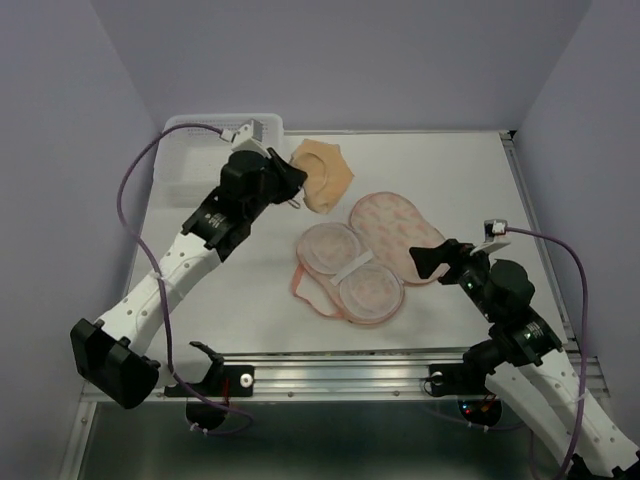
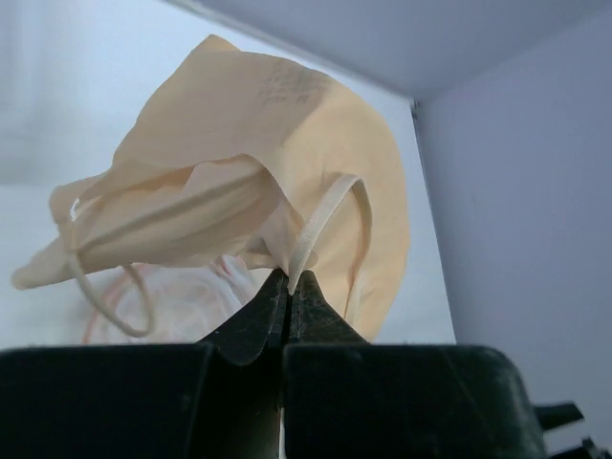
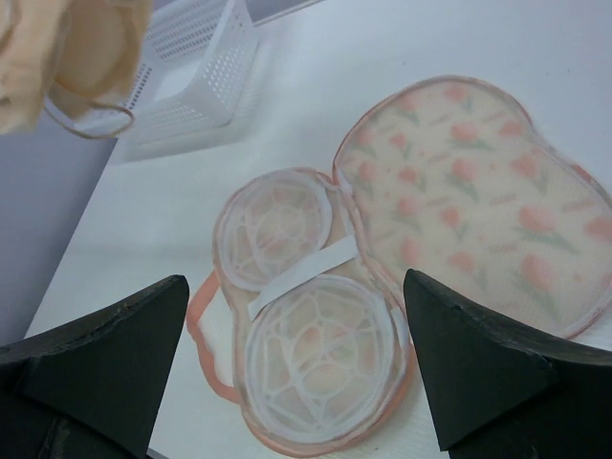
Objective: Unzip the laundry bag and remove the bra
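My left gripper carries the bra [image 1: 322, 177] across and down into the white basket next and releases it. The basket stands below my gripper, to its left in the top view.
The laundry bag [image 1: 365, 255] lies unzipped and spread open on the table, its printed half [image 3: 478, 201] folded out to the right and the half with two white mesh domes [image 3: 306, 316] facing up. My left gripper [image 1: 293, 183] is shut on the beige bra [image 1: 322, 177] and holds it lifted at the back left, away from the bag. In the left wrist view the fingers [image 2: 287, 292] pinch a strap and the bra [image 2: 249, 163] hangs in front. My right gripper [image 1: 428, 260] is open and empty beside the bag's right edge.
A white perforated basket [image 1: 205, 150] stands at the back left corner, also in the right wrist view [image 3: 186, 72]. A pink strap loop [image 1: 305, 290] trails from the bag's near left side. Walls close in the table on the left, back and right.
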Available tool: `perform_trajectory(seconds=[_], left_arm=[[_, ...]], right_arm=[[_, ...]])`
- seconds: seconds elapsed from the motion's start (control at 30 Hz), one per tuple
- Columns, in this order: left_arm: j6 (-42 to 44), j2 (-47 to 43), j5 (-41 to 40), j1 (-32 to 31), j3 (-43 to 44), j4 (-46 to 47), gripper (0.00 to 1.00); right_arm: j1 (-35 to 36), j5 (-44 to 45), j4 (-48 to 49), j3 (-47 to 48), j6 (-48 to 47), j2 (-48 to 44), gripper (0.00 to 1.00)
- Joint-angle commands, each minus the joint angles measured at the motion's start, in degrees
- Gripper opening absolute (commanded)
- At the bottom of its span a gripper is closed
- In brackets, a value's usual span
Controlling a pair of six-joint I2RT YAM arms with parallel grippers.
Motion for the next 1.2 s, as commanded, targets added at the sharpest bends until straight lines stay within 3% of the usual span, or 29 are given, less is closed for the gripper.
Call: perform_trajectory(seconds=[0.0, 0.2, 0.3, 0.6, 0.7, 0.83, 1.03, 1.17], left_arm=[[5.3, -1.1, -1.7, 8.7, 8.7, -3.4, 0.00], [13.6, 9.6, -1.2, 19.7, 26.5, -9.4, 0.00], [16.2, 20.7, 1.4, 27.5, 38.1, -12.3, 0.00], [22.6, 45.9, 4.7, 38.1, 57.9, -15.6, 0.00], [22.8, 47.7, 8.4, 39.3, 56.4, -13.3, 0.00], [21.1, 46.7, 12.0, 39.4, 46.1, -6.7, 0.00], [13.5, 44.0, 15.1, 39.1, 31.3, 1.8, 0.00], [9.3, 45.3, 16.8, 38.4, 27.5, 6.2, 0.00]], right_arm=[[0.2, 0.7, -0.1, 1.7, -1.8, -0.2, 1.00], [0.2, -2.1, 0.0, 1.6, -2.0, 3.3, 1.00], [0.2, -4.3, 0.6, 1.3, -2.6, 5.0, 1.00], [0.2, -6.7, 0.9, 1.0, -3.3, 8.2, 1.00], [0.2, -6.5, 1.3, 0.9, -3.2, 9.2, 1.00], [0.2, -6.5, 2.0, 0.7, -3.3, 11.2, 1.00], [0.2, -7.8, 3.1, 0.4, -3.6, 12.7, 1.00], [0.2, -8.6, 3.1, 0.3, -3.8, 12.7, 1.00]])
